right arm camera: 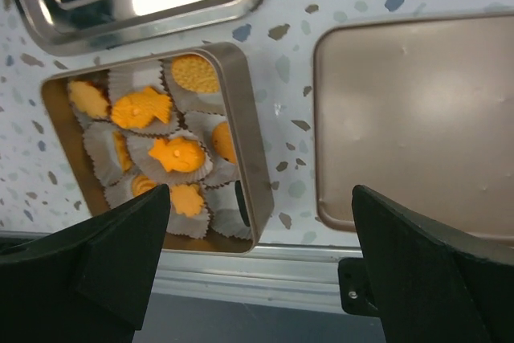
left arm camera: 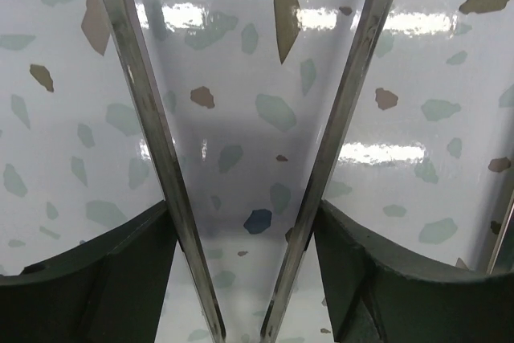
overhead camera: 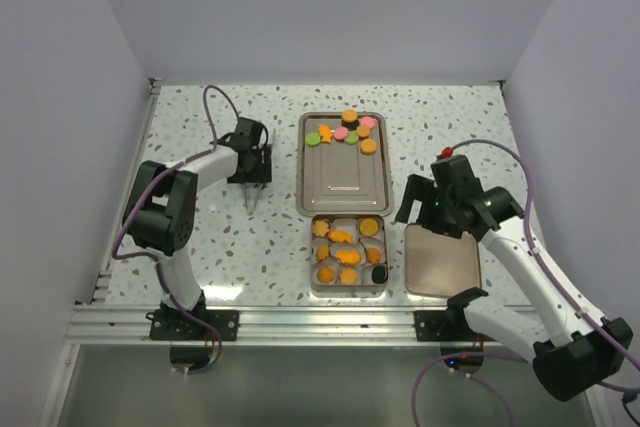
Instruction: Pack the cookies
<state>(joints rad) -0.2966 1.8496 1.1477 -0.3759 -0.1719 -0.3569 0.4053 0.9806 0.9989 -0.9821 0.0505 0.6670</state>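
I should next move my right gripper down and back onto the tan lid's edge by the tin, because that edge is below the gripper and back from it.
Loose cookies (overhead camera: 350,131), orange with some pink, green and black, lie at the far end of a steel tray (overhead camera: 343,187). A tin box (overhead camera: 313,267) in front of it holds more cookies (overhead camera: 345,254) in paper cups. The right wrist view shows the tin (right arm camera: 241,118) and its orange cookies (right arm camera: 177,154). My right gripper (overhead camera: 420,209) (right arm camera: 261,190) hangs open and empty above the gap between tin and lid. My left gripper (overhead camera: 252,181) (left arm camera: 242,214) holds metal tweezers (left arm camera: 341,118) over bare table left of the tray. Their arms are spread with nothing between them.
A flat tan lid (overhead camera: 442,259) (right arm camera: 409,118) lies right of the tin near the front edge. An aluminium rail (overhead camera: 300,322) runs along the table's near edge. White walls close in the left, right and back.
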